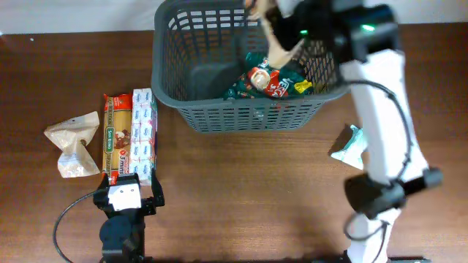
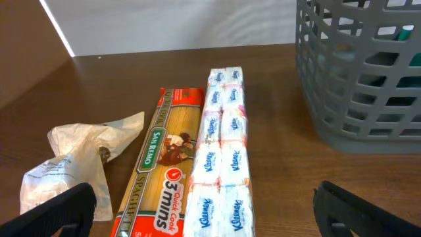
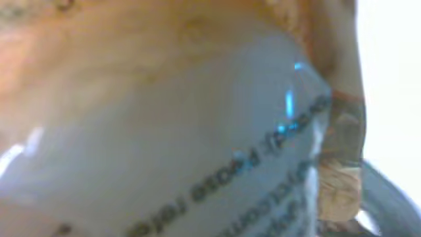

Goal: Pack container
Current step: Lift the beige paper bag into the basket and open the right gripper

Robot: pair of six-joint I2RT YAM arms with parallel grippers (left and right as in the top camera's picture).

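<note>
The beige packet should go beside the green and red packet [image 1: 267, 80], where the container's bare bottom shows. Next I will lower my right gripper to the left in the overhead view and release the beige packet there.
The dark grey slotted container [image 1: 219, 117] stands at the back middle of the table; its wall also shows in the left wrist view [image 2: 362, 85]. A green and red packet [image 1: 267, 80] lies inside it. My right gripper [image 1: 289, 25] is over the container's right side, shut on a beige packet [image 1: 276, 42]. That packet fills the right wrist view [image 3: 197, 131], blurred, and hides the fingers. My left gripper [image 1: 126, 191] is open and empty, low at the near left, its fingers [image 2: 210, 220] either side of the near ends of a spaghetti pack and a tissue pack.
A red spaghetti pack [image 1: 117, 135] [image 2: 168, 178] and a Kleenex tissue pack [image 1: 144, 135] [image 2: 223, 151] lie side by side left of the container. A crumpled beige bag [image 1: 73, 142] [image 2: 79, 155] lies further left. A teal packet [image 1: 349, 146] lies at the right by my right arm.
</note>
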